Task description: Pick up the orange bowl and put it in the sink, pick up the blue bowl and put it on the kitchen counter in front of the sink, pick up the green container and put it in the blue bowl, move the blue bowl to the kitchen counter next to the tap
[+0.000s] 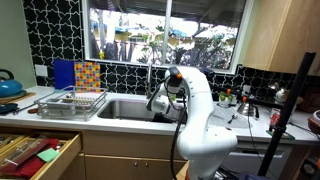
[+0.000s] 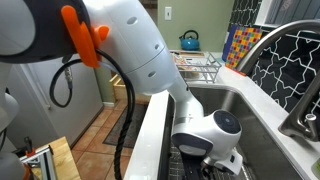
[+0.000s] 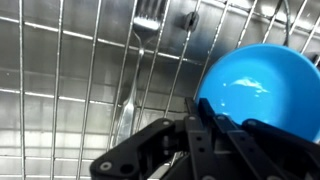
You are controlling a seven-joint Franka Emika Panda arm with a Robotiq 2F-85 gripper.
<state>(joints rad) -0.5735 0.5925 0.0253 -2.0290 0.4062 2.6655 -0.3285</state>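
I will next lift the blue bowl with my gripper out of the sink (image 1: 125,108) onto the part of the counter in front and release it on that bare spot.
The blue bowl (image 3: 255,85) lies in the sink on a wire grid (image 3: 70,90), at the right of the wrist view. My gripper (image 3: 198,112) has its two black fingers pressed close together on the bowl's left rim. In both exterior views the arm reaches down into the sink (image 1: 125,108) (image 2: 260,120), and the wrist (image 2: 215,150) hides the fingers and the bowl. The orange bowl and the green container are out of view.
A fork (image 3: 145,30) lies on the grid left of the bowl in the wrist view. The tap (image 1: 150,75) stands behind the sink. A dish rack (image 1: 72,102) and a blue kettle (image 1: 8,86) stand on the counter. A drawer (image 1: 35,152) hangs open below.
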